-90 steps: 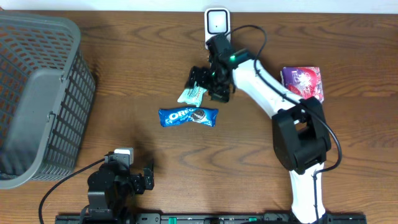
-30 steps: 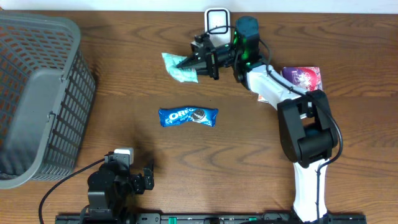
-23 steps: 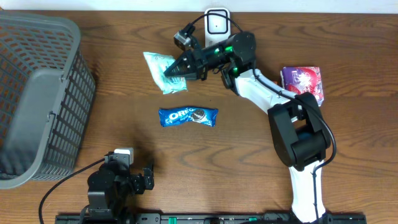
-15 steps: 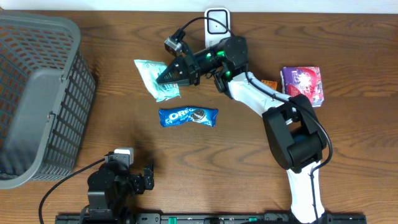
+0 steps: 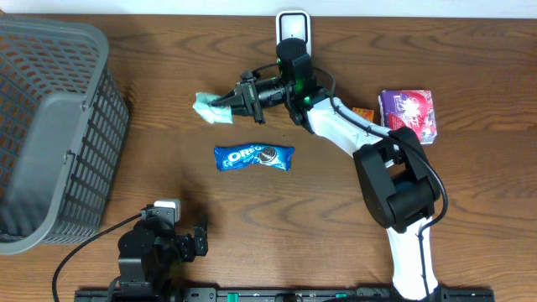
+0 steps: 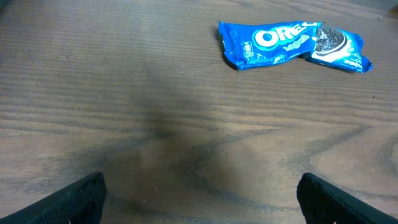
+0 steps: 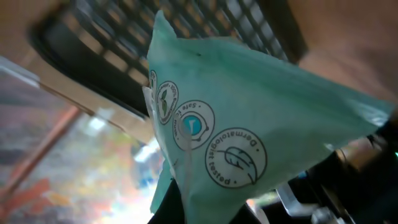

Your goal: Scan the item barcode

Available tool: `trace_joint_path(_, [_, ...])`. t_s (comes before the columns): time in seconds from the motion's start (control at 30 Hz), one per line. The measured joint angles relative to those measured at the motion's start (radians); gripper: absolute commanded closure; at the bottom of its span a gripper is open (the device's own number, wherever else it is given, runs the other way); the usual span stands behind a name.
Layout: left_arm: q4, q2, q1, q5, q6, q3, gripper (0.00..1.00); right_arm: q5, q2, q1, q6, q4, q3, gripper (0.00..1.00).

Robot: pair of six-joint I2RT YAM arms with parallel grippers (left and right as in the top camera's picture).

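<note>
My right gripper swings across, tilts down, lowers and releases next, since the tabletop beside the orange item lies below it and to its right in the overhead view.
My right gripper [image 5: 233,102] is shut on a pale green packet [image 5: 213,108], held above the table left of the white scanner [image 5: 292,28]. In the right wrist view the packet [image 7: 249,130] fills the frame, showing round printed badges, and it hides most of the dark fingers [image 7: 186,208] beneath it. No barcode shows on the visible face. A blue Oreo pack [image 5: 253,157] lies flat on the table below the packet, and it also appears ahead of my left gripper [image 6: 202,205], whose jaws stand wide open over bare wood near the front edge.
A grey mesh basket [image 5: 50,126] fills the left side of the table. A purple packet [image 5: 408,111] and a small orange item [image 5: 362,112] lie to the right of the right arm. The left arm [image 5: 155,247] rests at the front left.
The right arm carried the green packet leftward from in front of the scanner, then rotated it so it now shows edge-on and smaller. The left arm and the Oreo pack have not moved.
</note>
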Motion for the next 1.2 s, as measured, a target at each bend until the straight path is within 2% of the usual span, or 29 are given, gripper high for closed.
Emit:
trace_joint_path(0.3, [0.000, 0.000, 0.000, 0.000, 0.000, 0.000, 0.02, 0.116, 0.000, -0.066, 0.000, -0.168, 0.000, 0.99])
trace_joint_path(0.53, [0.000, 0.000, 0.000, 0.000, 0.000, 0.000, 0.02, 0.109, 0.000, -0.085, 0.000, -0.195, 0.000, 0.98])
trace_joint_path(0.73, [0.000, 0.000, 0.000, 0.000, 0.000, 0.000, 0.02, 0.109, 0.000, -0.084, -0.077, -0.203, 0.000, 0.98])
trace_joint_path(0.97, [0.000, 0.000, 0.000, 0.000, 0.000, 0.000, 0.02, 0.109, 0.000, -0.084, -0.103, -0.203, 0.000, 0.98])
trace_joint_path(1.03, [0.000, 0.000, 0.000, 0.000, 0.000, 0.000, 0.02, 0.111, 0.000, -0.082, -0.138, -0.203, 0.000, 0.98])
trace_joint_path(1.2, [0.000, 0.000, 0.000, 0.000, 0.000, 0.000, 0.02, 0.177, 0.000, -0.061, -0.356, -0.204, 0.000, 0.98])
